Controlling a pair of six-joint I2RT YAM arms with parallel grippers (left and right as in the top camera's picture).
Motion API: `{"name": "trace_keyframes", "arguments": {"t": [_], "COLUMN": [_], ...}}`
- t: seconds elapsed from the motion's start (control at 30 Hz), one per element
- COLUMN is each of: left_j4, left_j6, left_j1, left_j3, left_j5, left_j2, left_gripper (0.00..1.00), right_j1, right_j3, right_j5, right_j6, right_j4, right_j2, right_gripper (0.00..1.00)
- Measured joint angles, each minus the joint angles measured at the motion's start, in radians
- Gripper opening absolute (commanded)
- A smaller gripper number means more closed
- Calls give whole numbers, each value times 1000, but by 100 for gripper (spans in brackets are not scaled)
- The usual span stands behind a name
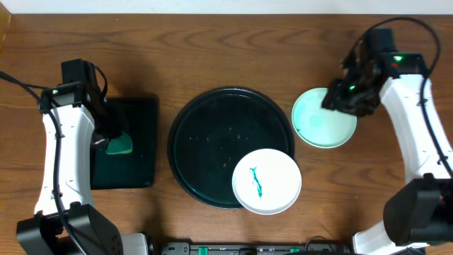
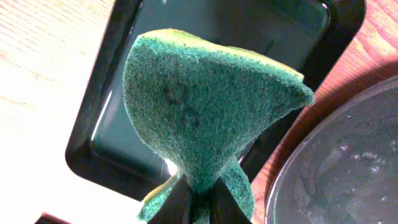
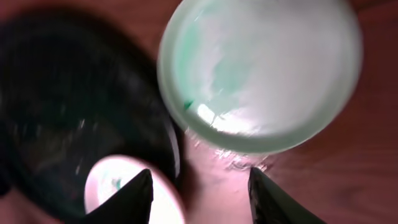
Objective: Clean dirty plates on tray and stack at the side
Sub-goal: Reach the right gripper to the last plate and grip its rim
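Note:
The scribbled plate's outer rim (image 1: 299, 171) (image 3: 176, 195) sticks out past the tray's edge, so my right gripper should next move back, down and to the left in the overhead view, onto it.
The large round black tray (image 1: 212, 142) sits mid-table. One white plate with a teal scribble (image 1: 267, 181) lies on the tray's lower right rim. A plate with a faint green smear (image 1: 323, 118) lies on the table right of the tray; whether it is a stack I cannot tell. It fills the top of the right wrist view (image 3: 261, 68). My right gripper (image 3: 199, 199) is open and empty above the table beside it. My left gripper (image 2: 199, 208) is shut on a green sponge (image 2: 205, 106) over the rectangular tray.
A small rectangular black tray (image 1: 134, 142) stands left of the round tray, under the sponge (image 1: 119, 145). In the left wrist view the round tray's rim (image 2: 292, 180) shows at the lower right. The wooden table (image 1: 212, 49) lies all around.

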Motion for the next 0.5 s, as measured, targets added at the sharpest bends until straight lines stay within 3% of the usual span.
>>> {"name": "trace_keyframes", "arguments": {"t": [0.5], "left_j4": [0], "left_j6": [0], "left_j1": [0], "left_j3": [0], "left_j5": [0], "left_j2": [0], "left_gripper": [7], "right_j1": [182], "right_j3": [-240], "right_j5": [-10], "right_j6": [-42], "right_j4": [0], "right_j2": [0], "right_gripper": [44]}}
